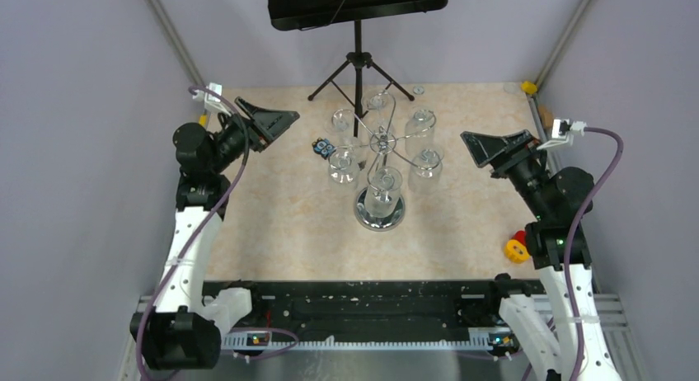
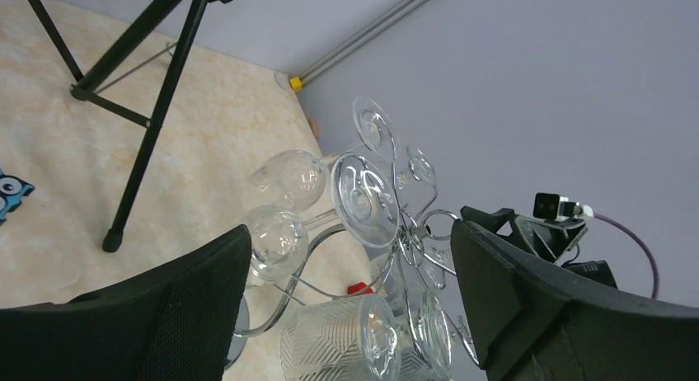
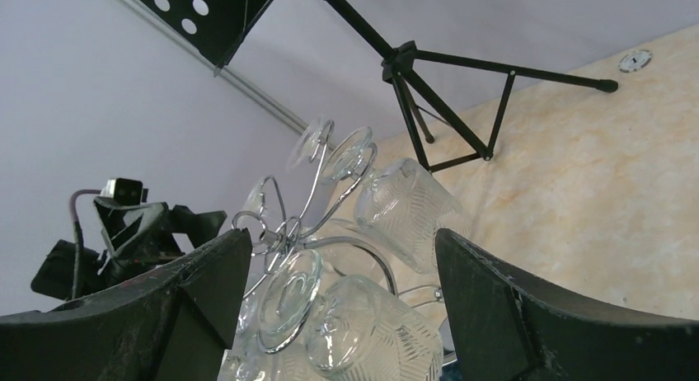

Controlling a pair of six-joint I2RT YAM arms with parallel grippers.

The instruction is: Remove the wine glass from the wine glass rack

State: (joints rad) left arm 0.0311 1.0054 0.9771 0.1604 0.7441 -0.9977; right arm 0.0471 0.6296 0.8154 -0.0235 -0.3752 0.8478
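Note:
Next, my left gripper moves to the right in the top view, onto the round foot's outer rim [image 1: 336,118] [image 2: 371,234]. The plain glass hangs upside down, foot uppermost.
The chrome wine glass rack [image 1: 382,140] stands mid-table on its round mirror base [image 1: 380,213]. Several clear wine glasses hang upside down from its hook arms, for example a glass at the front [image 1: 385,183] and one on the left [image 1: 343,163]. My left gripper [image 1: 280,122] is open, left of the rack and apart from it. In the left wrist view a patterned glass [image 2: 330,341] shows between the open fingers [image 2: 181,315]. My right gripper [image 1: 482,147] is open, right of the rack. In the right wrist view a patterned glass [image 3: 375,327] hangs between its fingers [image 3: 527,315].
A black tripod music stand [image 1: 357,63] stands behind the rack. A blue owl sticker [image 1: 322,148] lies left of the rack. A yellow and red object [image 1: 517,247] lies at the right edge. Grey walls close both sides.

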